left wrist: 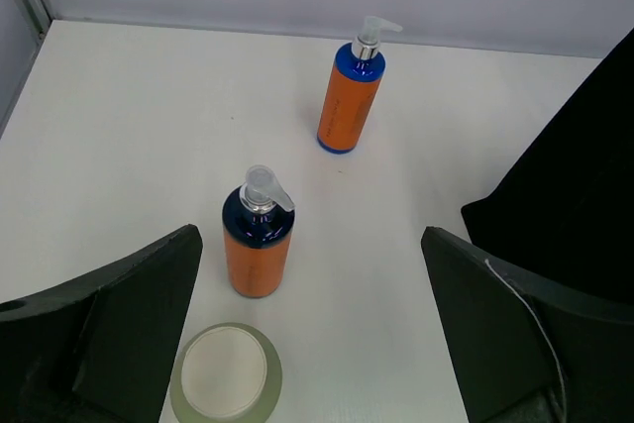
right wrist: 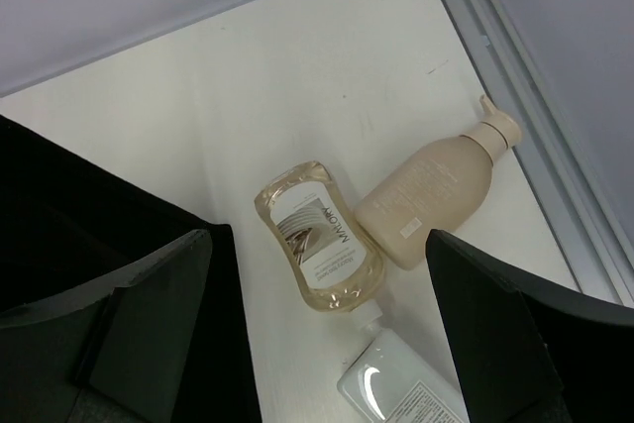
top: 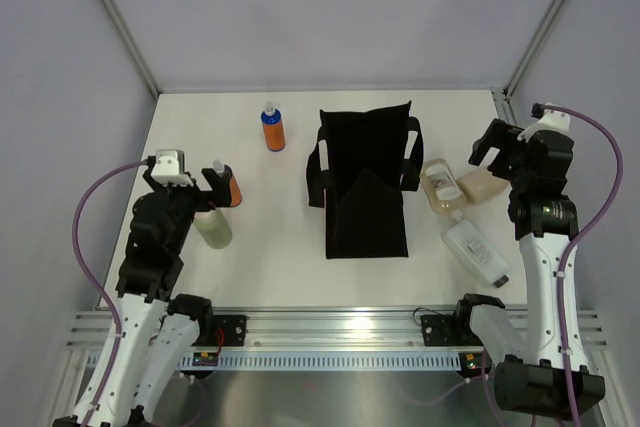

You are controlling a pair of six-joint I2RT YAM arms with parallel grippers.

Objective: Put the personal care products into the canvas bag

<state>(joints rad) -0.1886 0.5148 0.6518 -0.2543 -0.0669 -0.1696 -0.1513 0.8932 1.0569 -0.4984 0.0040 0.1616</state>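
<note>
My left gripper will first move away from my base past the orange dark-capped bottle, to get down around the blue-and-orange bottle's blue top (top: 271, 117) (left wrist: 360, 63).
The black canvas bag (top: 365, 182) lies mid-table with its handles spread, and shows in the left wrist view (left wrist: 575, 185) and the right wrist view (right wrist: 89, 225). On the left stand the blue-and-orange bottle (top: 272, 129) (left wrist: 350, 96), the orange dark-capped bottle (top: 230, 189) (left wrist: 258, 245) and the beige tub (top: 213, 229) (left wrist: 226, 373). On the right lie the clear amber bottle with a white label (top: 441, 185) (right wrist: 317, 240), the pale cream bottle (top: 484, 184) (right wrist: 431, 195) and the flat white bottle (top: 476, 252) (right wrist: 401, 388). My left gripper (top: 192, 187) (left wrist: 312, 344) is open and empty beside the tub. My right gripper (top: 505, 152) (right wrist: 317, 334) is open and empty above the clear amber bottle.
Grey walls enclose the white table (top: 270, 267). A metal rail (right wrist: 525, 76) runs along its right edge, close to the cream bottle. The arm bases sit on a slotted rail (top: 340, 332) at the near edge.
</note>
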